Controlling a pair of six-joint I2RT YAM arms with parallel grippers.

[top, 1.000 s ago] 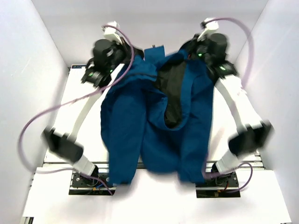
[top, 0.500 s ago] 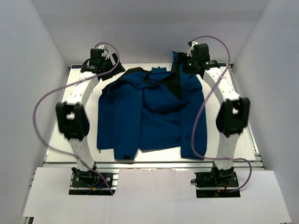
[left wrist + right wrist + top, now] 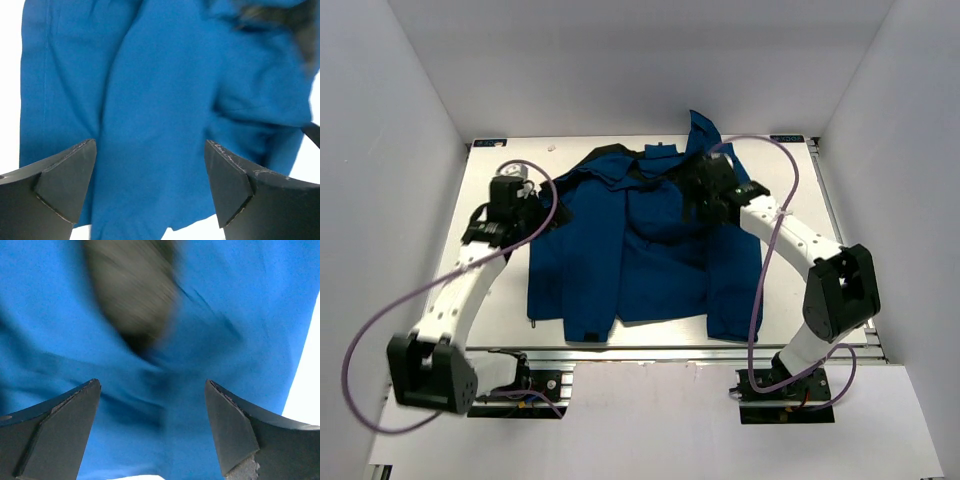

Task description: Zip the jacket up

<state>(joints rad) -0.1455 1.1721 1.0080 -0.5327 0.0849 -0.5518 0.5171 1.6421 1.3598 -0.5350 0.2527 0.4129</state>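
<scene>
The left gripper moves outward next and lowers to pinch the blue fold by the dark lining [image 3: 599, 170], since that fabric lies outward of the open gripper.
The royal-blue jacket [image 3: 650, 260] lies flat on the white table [image 3: 495, 300], hood end towards the back wall, one flap standing up at the back right [image 3: 702, 130]. My left gripper [image 3: 525, 212] hovers at the jacket's left sleeve edge, open and holding nothing. In the left wrist view only blue fabric [image 3: 150, 100] shows between the spread fingers [image 3: 65, 175]. My right gripper [image 3: 705, 190] hangs over the jacket's upper right front, open and empty. The right wrist view shows blue cloth [image 3: 225, 340] and a blurred dark patch of lining [image 3: 130, 290]. I cannot make out the zipper.
White walls [image 3: 390, 150] close in the table on the left, back and right. Purple cables [image 3: 380, 310] loop off both arms. Bare table [image 3: 800, 180] shows on either side of the jacket and along the near edge.
Both grippers have opened and let go of the jacket, which dropped from a lifted bunch to lie spread on the table. Both arms have drawn back from the far edge.
</scene>
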